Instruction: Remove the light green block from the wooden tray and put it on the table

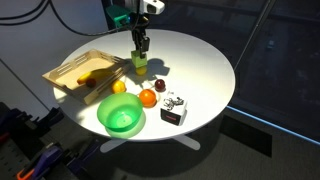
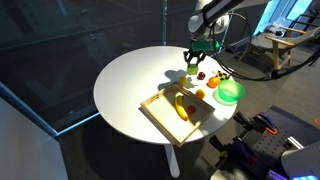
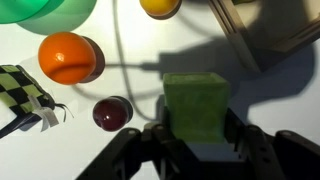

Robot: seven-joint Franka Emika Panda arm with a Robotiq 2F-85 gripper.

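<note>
The spot on the bare tabletop beside the dark red fruit is empty, so my gripper will next move toward the fruit and down to that spot to release the block (image 1: 140, 66).
The light green block (image 3: 196, 103) sits between my gripper's fingers (image 3: 196, 135) in the wrist view, with the white table (image 3: 60, 140) just below it. In both exterior views the gripper (image 1: 141, 52) (image 2: 192, 58) is low over the table (image 1: 200, 60) (image 2: 130, 80), beside the wooden tray, with the block (image 1: 140, 66) (image 2: 191, 71) at its tips. The wooden tray (image 1: 70, 68) (image 2: 160, 115) holds a yellow banana-like fruit. The block does not rest on the table.
A bright green bowl (image 1: 121, 117) (image 2: 230, 92), an orange fruit (image 1: 148, 97) (image 3: 66, 56), a small yellow fruit (image 1: 119, 87) (image 3: 160, 7), a dark red fruit (image 1: 158, 87) (image 3: 112, 112) and a checkered box (image 1: 174, 115) (image 3: 22, 95) lie close by.
</note>
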